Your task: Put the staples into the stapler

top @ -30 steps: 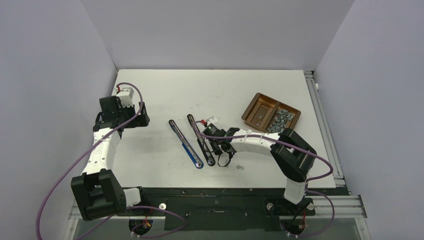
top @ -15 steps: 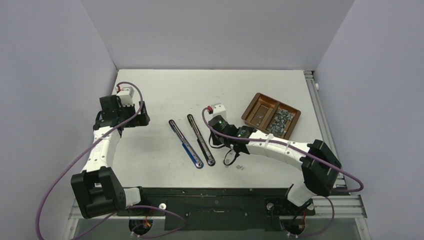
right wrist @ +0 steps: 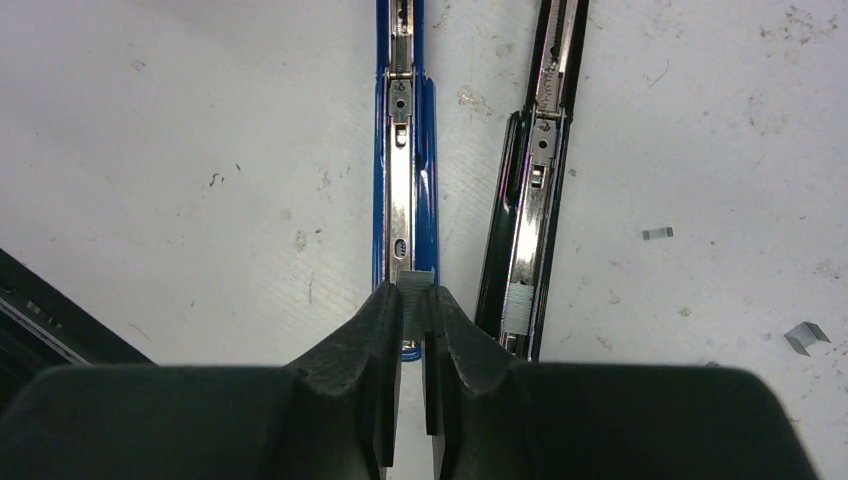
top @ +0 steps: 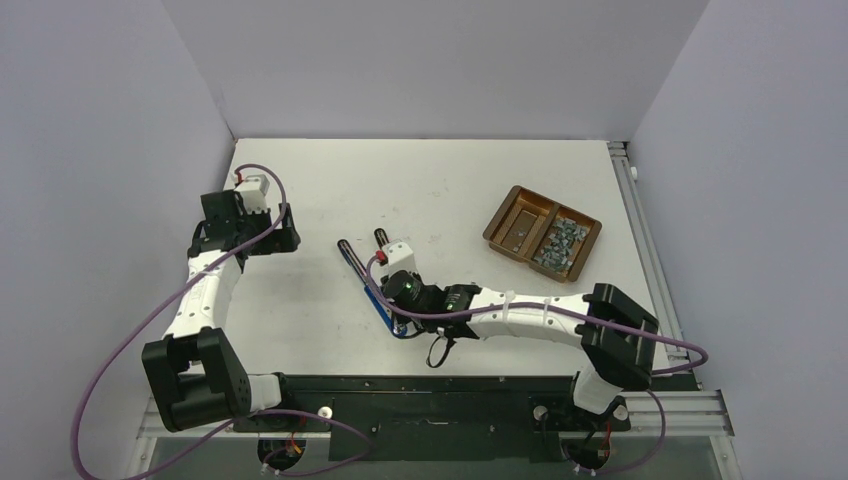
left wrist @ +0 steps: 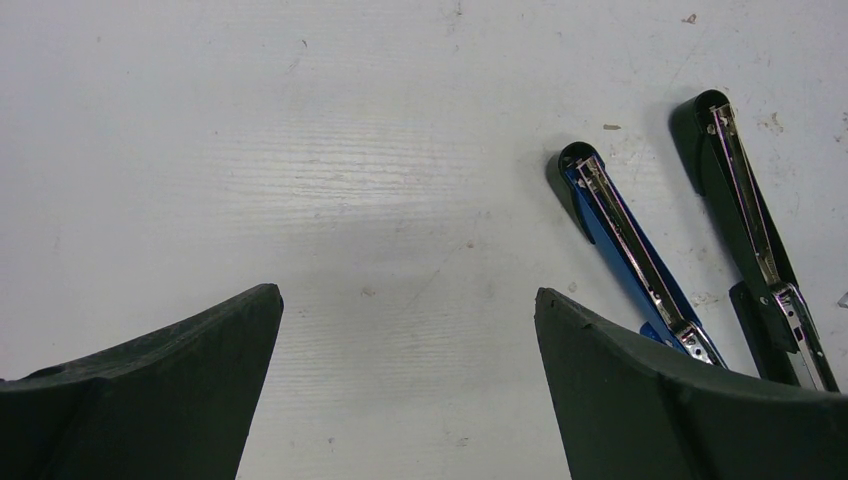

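Observation:
I need to move my right gripper past the black stapler, toward the tray, and then down to release the short strip of staples on the tabletop, because loose staple bits already lie there.
Two staplers lie opened flat side by side, a blue stapler (right wrist: 400,150) (top: 352,258) and a black stapler (right wrist: 540,150) (top: 380,236). My right gripper (right wrist: 413,300) (top: 402,318) is shut on a short grey strip of staples (right wrist: 418,284), held at the near end of the blue stapler's metal channel. Another grey strip (right wrist: 517,300) sits in the black stapler's channel. My left gripper (left wrist: 407,295) (top: 285,238) hangs open over bare table left of both staplers (left wrist: 625,240), holding nothing.
A brown two-compartment tray (top: 510,225) stands at the right, with several staple strips (top: 560,243) in its right half. Loose staple bits (right wrist: 657,233) (right wrist: 803,337) lie on the table right of the black stapler. The black front rail (right wrist: 40,310) runs near the right gripper.
My right arm swung left from the black stapler's near end to the blue stapler's near end, still shut. The left arm has not moved.

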### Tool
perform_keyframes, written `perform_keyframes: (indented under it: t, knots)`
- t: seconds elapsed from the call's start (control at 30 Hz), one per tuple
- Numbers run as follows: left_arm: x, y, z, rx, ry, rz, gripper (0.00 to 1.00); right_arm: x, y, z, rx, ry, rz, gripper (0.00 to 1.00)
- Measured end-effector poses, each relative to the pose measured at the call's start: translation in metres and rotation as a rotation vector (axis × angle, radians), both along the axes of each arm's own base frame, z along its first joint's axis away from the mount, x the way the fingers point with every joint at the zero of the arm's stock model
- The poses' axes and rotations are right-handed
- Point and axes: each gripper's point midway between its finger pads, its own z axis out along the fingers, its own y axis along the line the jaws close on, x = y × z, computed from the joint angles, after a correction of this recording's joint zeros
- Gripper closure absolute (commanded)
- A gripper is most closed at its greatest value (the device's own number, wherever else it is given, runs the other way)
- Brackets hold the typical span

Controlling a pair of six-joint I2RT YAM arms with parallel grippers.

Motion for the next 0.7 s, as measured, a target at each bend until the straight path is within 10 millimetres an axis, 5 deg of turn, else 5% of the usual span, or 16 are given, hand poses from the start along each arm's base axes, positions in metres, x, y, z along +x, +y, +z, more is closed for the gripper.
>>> perform_keyframes:
  t: [0.43, 0.7]
  knots:
    - [0.0, 0.002, 0.0, 0.011, 0.001, 0.001, 0.04, 0.007, 0.002, -0.003, 0.024, -0.105, -0.037, 0.91]
    - [0.0, 0.001, 0.0, 0.009, 0.0, 0.001, 0.04, 0.007, -0.035, -0.018, -0.081, -0.036, -0.138, 0.91]
